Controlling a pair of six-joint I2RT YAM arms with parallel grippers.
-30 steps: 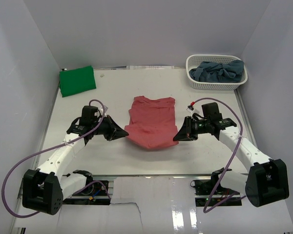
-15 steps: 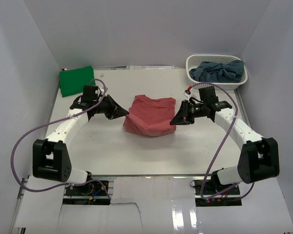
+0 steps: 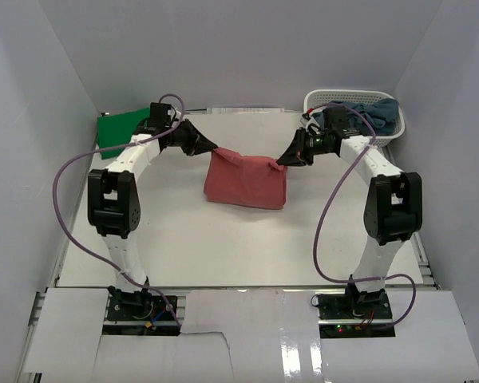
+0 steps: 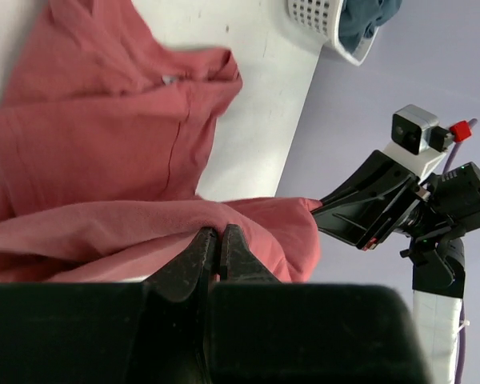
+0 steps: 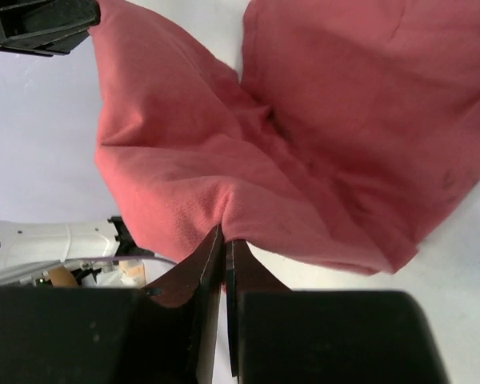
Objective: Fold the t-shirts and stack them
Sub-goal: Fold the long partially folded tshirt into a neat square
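Observation:
The lying t-shirt's far end (image 4: 92,40) is below and outward of the robot's left gripper, so the gripper will next move outward and down and let go of the salmon-red t-shirt's corner over that end.
The salmon-red t-shirt (image 3: 246,179) hangs stretched between my two grippers over the far middle of the table, its lower part resting on the surface. My left gripper (image 3: 213,149) is shut on its upper left corner, and the cloth (image 4: 104,144) fills the left wrist view above the jaws (image 4: 219,234). My right gripper (image 3: 282,162) is shut on the upper right corner; the same cloth (image 5: 320,120) bunches at those jaws (image 5: 224,238). A folded bright green t-shirt (image 3: 116,130) lies at the far left. Grey-blue t-shirts (image 3: 359,116) sit piled in the basket.
A white lattice basket (image 3: 335,136) stands at the far right corner, just behind my right arm. Grey walls close in the table on three sides. Purple cables loop from both arms.
Both grippers have carried the near edge of the salmon-red t-shirt away from the bases toward the far side, folding it over. The arms now reach far out.

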